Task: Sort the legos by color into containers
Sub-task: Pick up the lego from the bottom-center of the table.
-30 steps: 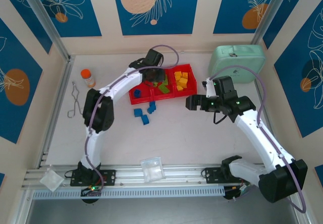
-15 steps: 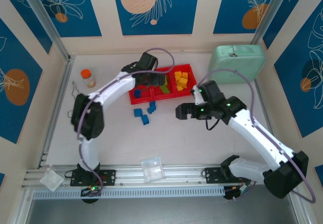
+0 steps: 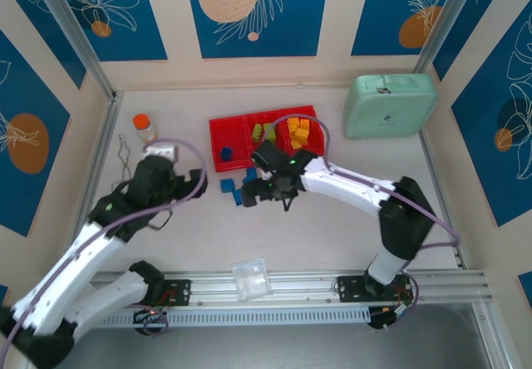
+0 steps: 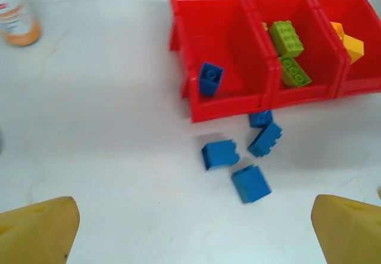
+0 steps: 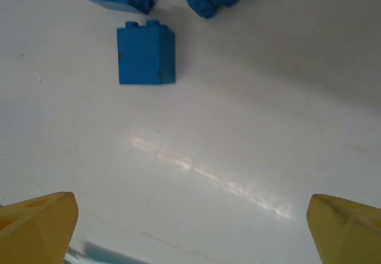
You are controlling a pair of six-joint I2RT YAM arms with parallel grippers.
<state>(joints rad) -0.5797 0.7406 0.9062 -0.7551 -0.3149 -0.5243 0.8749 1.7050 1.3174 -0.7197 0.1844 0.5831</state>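
Observation:
Next, my right gripper needs to advance over the nearest loose blue lego [image 3: 238,197] [image 5: 143,55] and lower the open fingertips around its sides, since it lies below and slightly beyond the fingertips.
The red tray [image 3: 229,124] holds one blue lego [image 4: 210,78] in its left container, green legos [image 4: 286,38] in the middle one and yellow-orange legos [image 3: 298,132] in the right one. Several blue legos [image 4: 250,183] lie loose on the table just in front of the tray. My left gripper [image 3: 199,178] is open and empty, left of these bricks and back from the tray. My right gripper [image 3: 249,196] hangs open over the loose blue legos, one blue brick [image 5: 146,55] lying a little beyond its fingertips [image 5: 36,225].
An orange-capped bottle [image 3: 143,126] and metal tongs [image 3: 125,165] lie at the far left. A mint-green case [image 3: 391,105] sits at the back right. Small clear plastic bags [image 3: 251,277] rest by the front rail.
My left gripper opened over the middle container, left a green lego there and drew back to the near left. My right arm swung left and down over the loose blue legos.

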